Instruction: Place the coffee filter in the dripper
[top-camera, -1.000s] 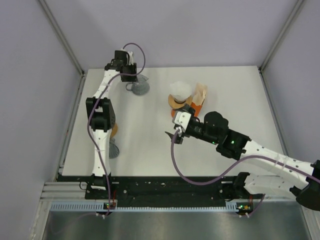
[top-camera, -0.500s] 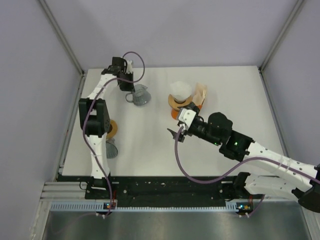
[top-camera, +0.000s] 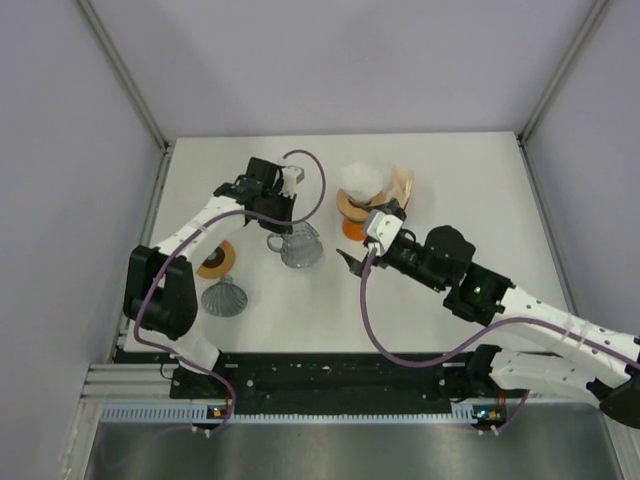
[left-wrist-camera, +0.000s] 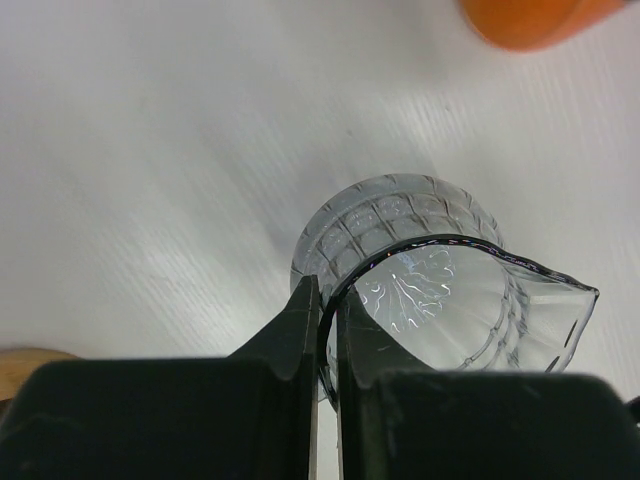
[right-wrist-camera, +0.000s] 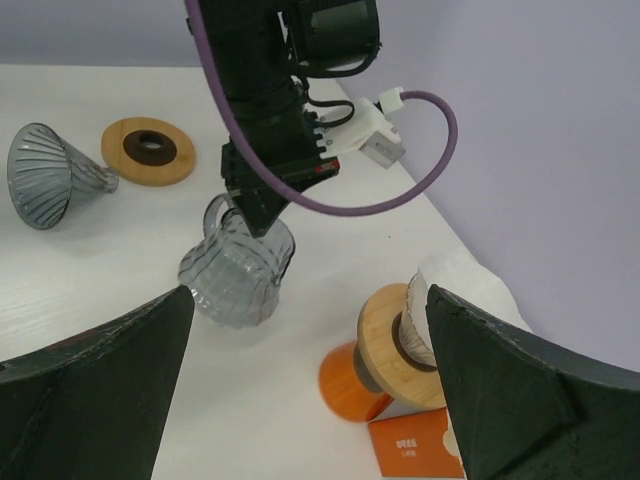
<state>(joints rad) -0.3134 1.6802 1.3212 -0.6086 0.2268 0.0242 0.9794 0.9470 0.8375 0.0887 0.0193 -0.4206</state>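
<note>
My left gripper holds the carafe tilted, so next it will go down, back and to the right in the top view and set the carafe's bottom on empty table.
My left gripper (top-camera: 285, 225) is shut on the rim of a clear ribbed glass carafe (top-camera: 300, 245) near the table's middle; the jaws pinch the rim in the left wrist view (left-wrist-camera: 327, 320). The carafe (right-wrist-camera: 238, 270) hangs tilted. A grey ribbed glass dripper cone (top-camera: 225, 297) lies on its side at the front left, also in the right wrist view (right-wrist-camera: 45, 185). A white paper filter (top-camera: 360, 178) sits in a wooden-collared holder (right-wrist-camera: 395, 345) on an orange cup (right-wrist-camera: 350, 385). My right gripper (top-camera: 355, 268) is open and empty, right of the carafe.
A wooden ring with a dark centre (top-camera: 216, 260) lies beside the grey cone. An orange filter box (top-camera: 402, 190) stands right behind the orange cup. The left arm's purple cable (top-camera: 318, 185) loops above the carafe. Grey walls enclose the white table (top-camera: 480, 200).
The left arm has carried the carafe from the back left to the table's middle, toward the right arm. The right gripper has shifted slightly back and right.
</note>
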